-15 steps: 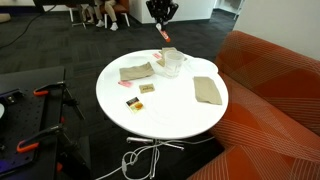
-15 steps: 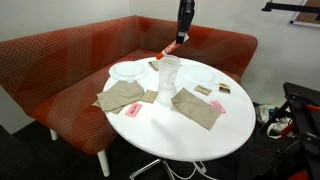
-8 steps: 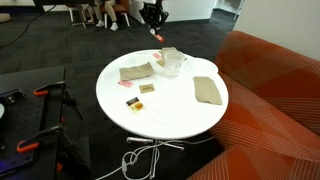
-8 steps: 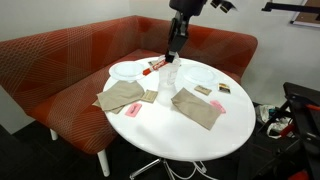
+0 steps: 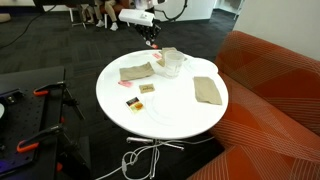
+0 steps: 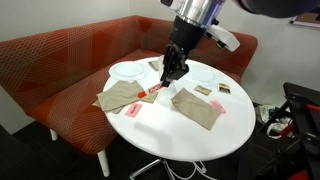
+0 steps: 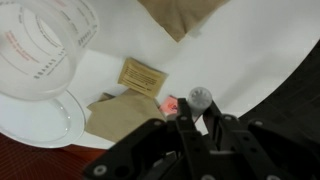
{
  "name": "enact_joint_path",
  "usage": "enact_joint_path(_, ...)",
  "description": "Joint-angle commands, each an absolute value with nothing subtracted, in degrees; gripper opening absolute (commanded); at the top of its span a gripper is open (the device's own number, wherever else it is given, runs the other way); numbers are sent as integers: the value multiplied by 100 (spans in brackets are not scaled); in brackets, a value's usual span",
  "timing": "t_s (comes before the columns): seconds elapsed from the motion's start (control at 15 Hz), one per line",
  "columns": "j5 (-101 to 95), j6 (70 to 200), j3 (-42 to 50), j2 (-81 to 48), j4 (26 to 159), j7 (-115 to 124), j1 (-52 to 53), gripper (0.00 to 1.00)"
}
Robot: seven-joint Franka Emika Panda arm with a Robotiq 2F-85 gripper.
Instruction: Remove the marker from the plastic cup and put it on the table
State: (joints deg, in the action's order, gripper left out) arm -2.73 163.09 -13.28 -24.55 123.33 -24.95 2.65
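Note:
My gripper lowers toward the open patch of white table beside a tan cloth next, to get the marker onto that patch.
My gripper is shut on the reddish-pink marker, which shows end-on between the fingers in the wrist view. In an exterior view the gripper hangs low over the white round table, beside the clear plastic cup, with the marker sticking out below it. The marker is out of the cup. The cup stands near the table's far edge, to the right of the gripper. It also shows at the upper left of the wrist view. In the exterior view where the gripper hangs low, the arm mostly hides it.
Tan cloths lie on the table, with small yellow and black pieces and two pink pieces. White plates sit near the cup. A red sofa curves round the table. Cables lie on the floor.
The gripper has carried the marker away from above the cup, sideways and down toward the tabletop beside the cup. The cup has not moved.

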Motion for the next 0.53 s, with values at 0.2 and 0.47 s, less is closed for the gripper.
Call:
enact_joint_path(0.2,-340,17565,-2140,-2997,12750,-3075,-635,5)
enact_joint_path(0.47,-618,17692,-2394,-3201,12844,-3009,-976,5)
